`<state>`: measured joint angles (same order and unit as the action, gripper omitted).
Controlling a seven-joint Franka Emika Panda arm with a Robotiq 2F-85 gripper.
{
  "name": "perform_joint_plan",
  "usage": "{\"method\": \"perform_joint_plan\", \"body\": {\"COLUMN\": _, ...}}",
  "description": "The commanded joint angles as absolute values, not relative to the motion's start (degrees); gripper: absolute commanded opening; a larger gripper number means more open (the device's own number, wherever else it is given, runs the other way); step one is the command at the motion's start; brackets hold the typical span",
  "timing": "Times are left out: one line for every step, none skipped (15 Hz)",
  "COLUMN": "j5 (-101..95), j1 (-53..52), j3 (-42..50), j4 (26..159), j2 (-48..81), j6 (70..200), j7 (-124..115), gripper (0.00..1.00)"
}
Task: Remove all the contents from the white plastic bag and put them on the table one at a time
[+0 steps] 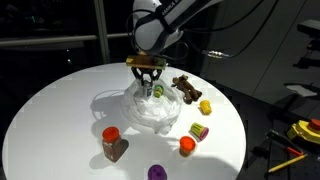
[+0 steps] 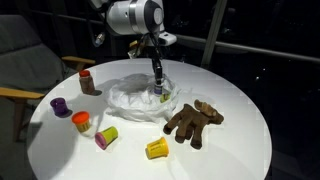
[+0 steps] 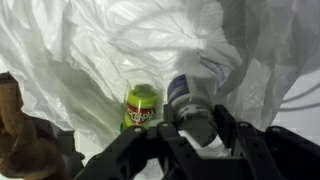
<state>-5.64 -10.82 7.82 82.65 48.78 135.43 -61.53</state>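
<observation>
The tabletop is empty between the yellow and yellow-and-pink toys; my gripper will next rise from the bag (image 1: 150, 110), then lower and release the bottle there.
The white plastic bag (image 1: 150, 110) (image 2: 135, 96) (image 3: 90, 50) lies crumpled in the middle of the round white table (image 1: 60, 110) (image 2: 245, 150). My gripper (image 1: 148, 84) (image 2: 160, 88) (image 3: 197, 126) reaches down into its mouth. Its fingers press on both sides of a grey bottle with a bluish label (image 3: 190, 105). A green-lidded toy jar (image 3: 140, 107) stands inside the bag just beside it. On the table lie the red-lidded spice jar (image 1: 113, 143) (image 2: 88, 81), the brown toy figure (image 1: 187, 90) (image 2: 192, 120), and purple (image 1: 156, 172), orange (image 1: 187, 145) and yellow (image 1: 204, 106) tubs of modelling dough.
A yellow-and-pink toy (image 1: 198, 129) (image 2: 106, 137) lies near the orange one. A chair (image 2: 20, 60) stands beside the table. Yellow tools (image 1: 300, 135) sit on a black stand past the table's edge.
</observation>
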Motion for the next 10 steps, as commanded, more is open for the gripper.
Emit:
{"method": "perform_joint_plan", "body": {"j5": -8.0, "j1": -13.0, "j3": 10.1, "j4": 93.8, "j2": 38.9, "j6": 136.9, "j7": -62.2, "gripper": 0.19}}
{"method": "perform_joint_plan", "body": {"j5": -9.3, "j1": -13.9, "j3": 11.1, "j4": 96.8, "j2": 36.1, "j6": 136.8, "j7": -63.2, "gripper": 0.19}}
{"method": "perform_joint_plan", "body": {"j5": -10.8, "j1": -14.7, "j3": 12.1, "j4": 99.2, "j2": 33.9, "j6": 136.3, "j7": -64.0, "gripper": 0.19}}
{"method": "perform_joint_plan", "body": {"j5": -12.3, "j1": -15.2, "j3": 12.6, "j4": 101.8, "j2": 31.5, "j6": 135.6, "j7": -64.2, "gripper": 0.19}}
{"method": "perform_joint_plan", "body": {"j5": -13.4, "j1": -15.3, "j3": 12.3, "j4": 104.7, "j2": 28.8, "j6": 134.9, "j7": -63.4, "gripper": 0.19}}
{"method": "perform_joint_plan", "body": {"j5": -14.3, "j1": -14.9, "j3": 11.8, "j4": 107.5, "j2": 26.2, "j6": 134.3, "j7": -62.2, "gripper": 0.19}}
{"method": "perform_joint_plan", "body": {"j5": -14.8, "j1": -14.3, "j3": 10.9, "j4": 110.5, "j2": 23.6, "j6": 133.8, "j7": -61.0, "gripper": 0.19}}
{"method": "perform_joint_plan", "body": {"j5": -15.6, "j1": -14.0, "j3": 10.4, "j4": 113.4, "j2": 21.1, "j6": 133.5, "j7": -60.5, "gripper": 0.19}}
{"method": "perform_joint_plan", "body": {"j5": -16.2, "j1": -13.6, "j3": 9.9, "j4": 116.5, "j2": 18.9, "j6": 133.9, "j7": -59.9, "gripper": 0.19}}
{"method": "perform_joint_plan", "body": {"j5": -16.7, "j1": -13.1, "j3": 9.4, "j4": 119.8, "j2": 16.7, "j6": 134.3, "j7": -59.5, "gripper": 0.19}}
